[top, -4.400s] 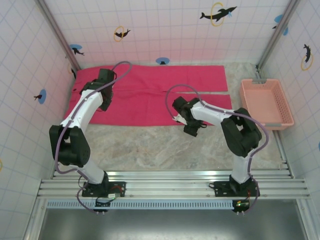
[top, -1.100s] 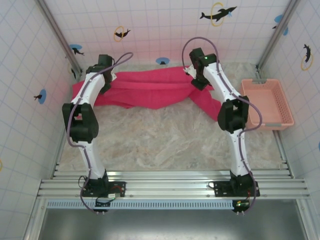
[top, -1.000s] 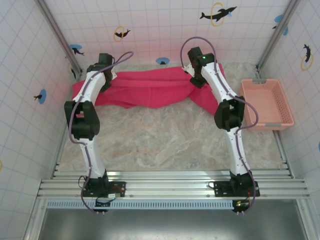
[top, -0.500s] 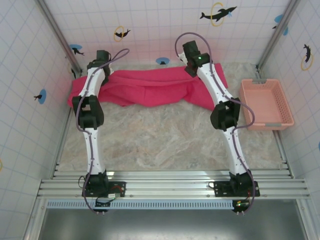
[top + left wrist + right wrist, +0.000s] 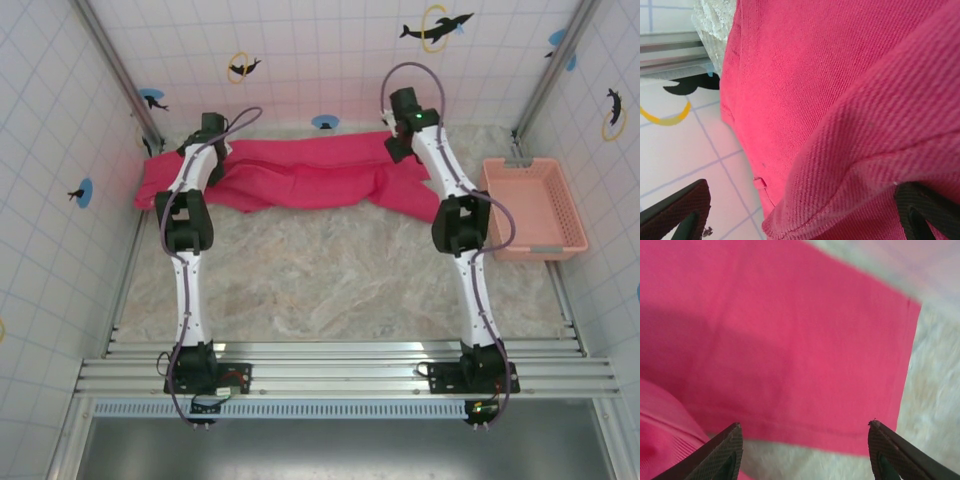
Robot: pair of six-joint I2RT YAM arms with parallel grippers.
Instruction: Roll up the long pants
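Observation:
My left gripper needs to go down a little next and close on the thick hem fold (image 5: 815, 202) just below it, because the fold bulges between its spread fingers.
The magenta long pants (image 5: 300, 180) lie folded lengthwise in a rumpled band along the back of the table, with one leg end drooping forward at the right (image 5: 415, 195). My left gripper (image 5: 203, 148) is at the band's left end; in the left wrist view it (image 5: 800, 189) is open, and a thick fold of pants (image 5: 840, 115) bulges between its wide-spread fingers. My right gripper (image 5: 400, 143) hovers over the right end; in the right wrist view it (image 5: 805, 424) is open above a flat leg (image 5: 790, 340) and its hem, with nothing gripped.
A pale pink plastic basket (image 5: 530, 205) stands at the right edge of the table. Tiled walls (image 5: 300, 60) close in the back and sides, right behind both grippers. Bare marbled tabletop (image 5: 320, 280) stretches from the pants to the arm bases.
Both arms carried the near edge of the flat-spread pants to the back wall, folding them into a narrow band. In the last half second the right gripper shifted slightly right.

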